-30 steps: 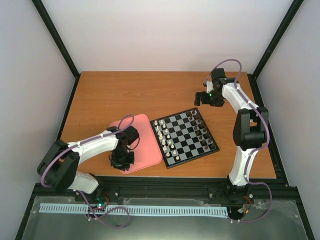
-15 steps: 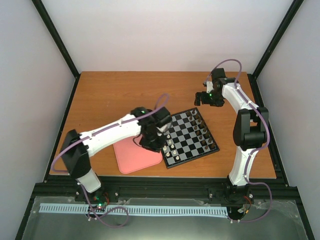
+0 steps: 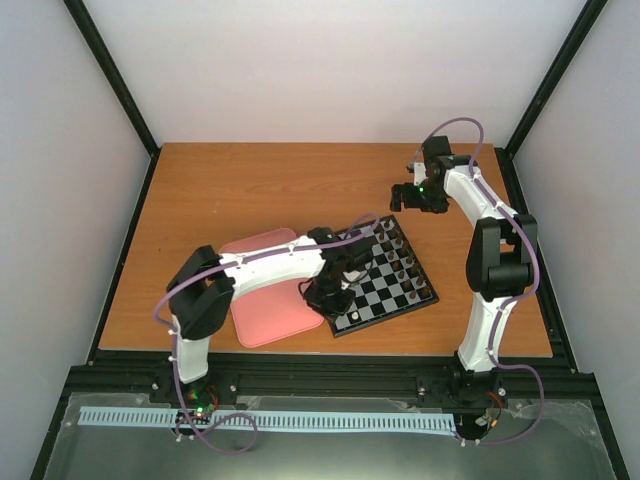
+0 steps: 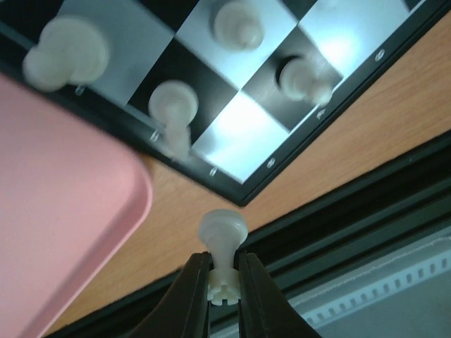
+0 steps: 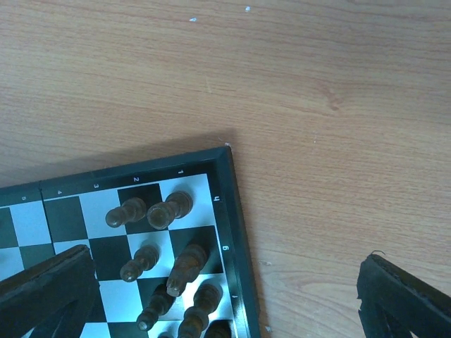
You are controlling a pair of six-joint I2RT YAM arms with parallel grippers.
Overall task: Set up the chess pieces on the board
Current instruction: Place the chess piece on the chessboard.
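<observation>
The rook should next go down and in over the board's frame with my left gripper and be released on the white corner square, because that square is empty.
My left gripper is shut on a cream rook, pinched by its notched top with the round base pointing away. It hovers just off the near left corner of the board, where other cream chess pieces stand on the edge squares. From above, the left gripper sits over that corner of the board. My right gripper hangs open above the far corner of the board, its fingers spread wide over dark brown pieces.
The pink tray lies left of the board, touching its left edge, and shows beside the corner in the left wrist view as the pink tray. Dark pieces line the board's right side. The black rail runs along the table's near edge.
My left arm has swung right from over the pink tray to the board's near left corner, carrying the cream piece. The right arm has not moved.
</observation>
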